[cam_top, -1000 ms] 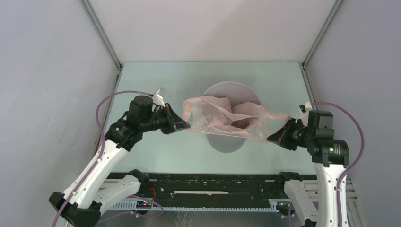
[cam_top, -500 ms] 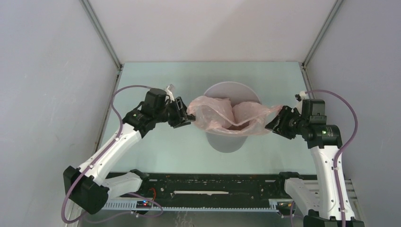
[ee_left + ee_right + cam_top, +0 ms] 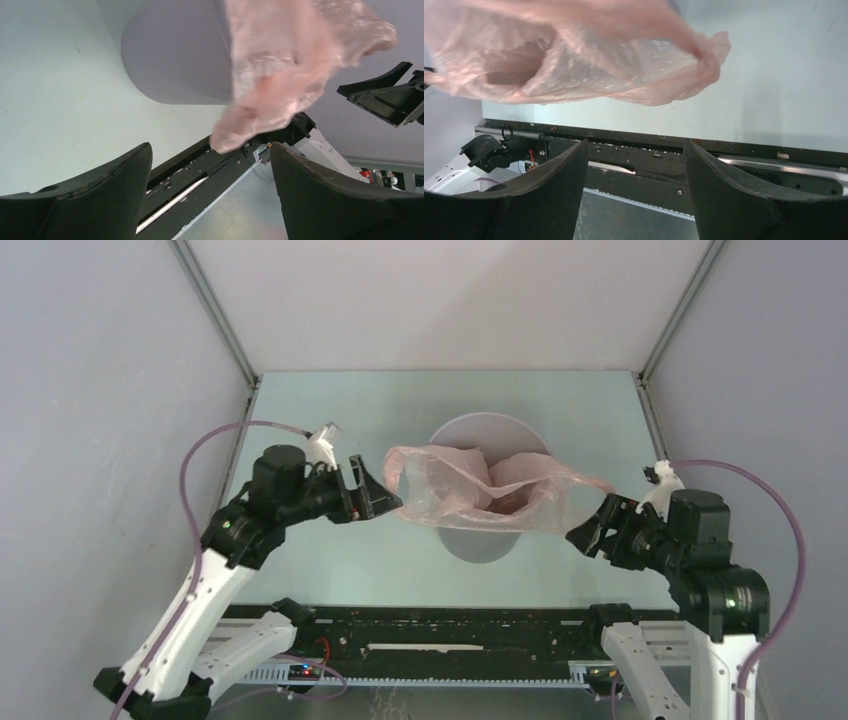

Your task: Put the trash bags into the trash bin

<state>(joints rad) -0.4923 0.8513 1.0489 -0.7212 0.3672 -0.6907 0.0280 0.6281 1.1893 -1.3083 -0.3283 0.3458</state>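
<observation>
My right gripper moves outward next and turns its open fingers around the narrow part where the trash bag's far edge (image 3: 581,475) (image 3: 685,38) narrows to a corner.
The pale-pink trash bag (image 3: 480,490) lies wrinkled across the mouth of the light-grey trash bin (image 3: 487,427), hanging over its near rim. My left gripper (image 3: 380,490) is open just left of the bag's left edge, with nothing between its fingers. To the right of the bag's right corner and a little nearer, my right gripper (image 3: 590,522) is open and empty. In the left wrist view the trash bag (image 3: 290,65) hangs beyond the left gripper (image 3: 210,155), in front of the trash bin (image 3: 175,55). In the right wrist view the trash bag (image 3: 574,55) floats above the right gripper (image 3: 636,150).
The pale green table (image 3: 330,410) is walled by grey panels on the left, right and back. A black rail (image 3: 440,630) with the arm bases runs along the near edge.
Both grippers have opened and let go of the bag's ends. Both arms have drawn back from the bin. The bag now rests over the bin on its own.
</observation>
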